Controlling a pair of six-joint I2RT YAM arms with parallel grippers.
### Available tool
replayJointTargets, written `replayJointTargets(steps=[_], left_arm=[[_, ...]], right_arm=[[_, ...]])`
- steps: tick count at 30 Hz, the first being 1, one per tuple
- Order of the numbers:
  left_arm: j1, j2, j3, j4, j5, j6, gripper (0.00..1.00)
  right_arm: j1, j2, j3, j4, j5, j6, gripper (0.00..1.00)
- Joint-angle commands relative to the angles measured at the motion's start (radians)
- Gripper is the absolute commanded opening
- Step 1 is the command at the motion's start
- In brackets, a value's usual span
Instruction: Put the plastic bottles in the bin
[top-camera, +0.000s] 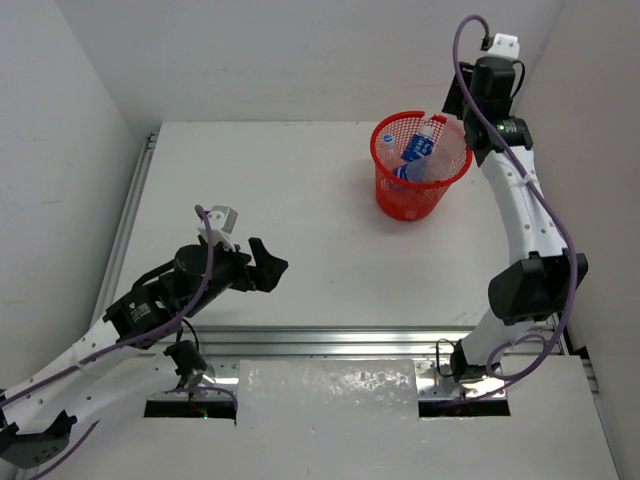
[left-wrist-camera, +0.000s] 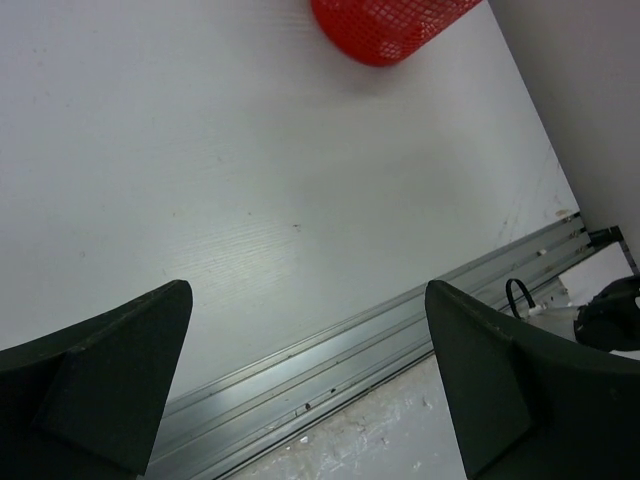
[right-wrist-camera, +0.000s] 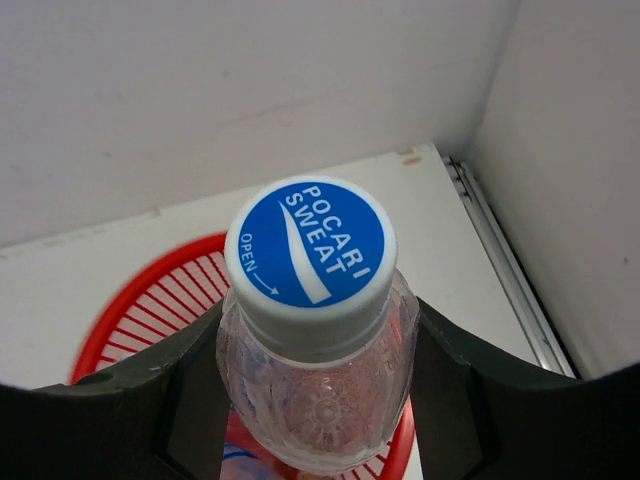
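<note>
The robot's right gripper will next move down across the bin's rim to release the bottle, because the bin's opening (top-camera: 426, 143) (right-wrist-camera: 178, 308) is below it and to its left in the top view.
The bin (top-camera: 408, 195) is a red mesh basket at the table's far right, also seen in the left wrist view (left-wrist-camera: 390, 25). Several clear plastic bottles (top-camera: 418, 158) with blue labels lie inside it. My right gripper (top-camera: 457, 108) hangs over the bin's far rim (right-wrist-camera: 130, 300), shut on a clear plastic bottle (right-wrist-camera: 310, 245) with a blue-and-white cap, its fingers pressing both sides (right-wrist-camera: 315, 400). My left gripper (top-camera: 268, 265) hovers high above the near left of the table, open and holding nothing (left-wrist-camera: 308, 295).
An aluminium rail (top-camera: 330, 340) runs along the table's near edge, just below the left gripper (left-wrist-camera: 330, 370). White walls close in at the back and at both sides, with the right wall (top-camera: 600, 150) near the right arm.
</note>
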Motion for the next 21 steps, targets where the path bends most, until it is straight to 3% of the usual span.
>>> replayJointTargets(steps=[1, 10, 15, 16, 18, 19, 20, 21], left_arm=[[-0.001, -0.006, -0.013, 0.030, 0.052, 0.037, 1.00], [-0.003, 0.031, -0.009, 0.020, 0.057, 0.037, 1.00], [-0.001, 0.028, -0.010, 0.023, 0.069, 0.040, 1.00], [-0.003, 0.029, -0.010, 0.023, 0.071, 0.040, 1.00], [-0.003, 0.032, -0.010, 0.021, 0.069, 0.040, 1.00], [-0.003, 0.034, -0.009, 0.021, 0.071, 0.040, 1.00], [-0.001, 0.034, -0.009, 0.023, 0.074, 0.040, 1.00], [-0.001, 0.034, -0.010, 0.024, 0.074, 0.040, 1.00]], right_arm=[[0.002, -0.034, -0.066, 0.112, 0.055, -0.066, 0.00], [-0.001, 0.065, -0.092, -0.004, -0.060, -0.028, 0.00], [0.000, 0.156, 0.006, -0.135, -0.082, -0.011, 0.05], [0.000, 0.176, 0.027, -0.150, -0.086, -0.005, 0.14], [0.000, 0.185, 0.038, -0.175, -0.085, 0.005, 0.16], [0.000, 0.187, 0.041, -0.178, -0.088, 0.005, 0.25], [0.000, 0.185, 0.046, -0.184, -0.091, 0.010, 0.38], [0.002, 0.188, 0.054, -0.204, -0.091, 0.015, 0.64]])
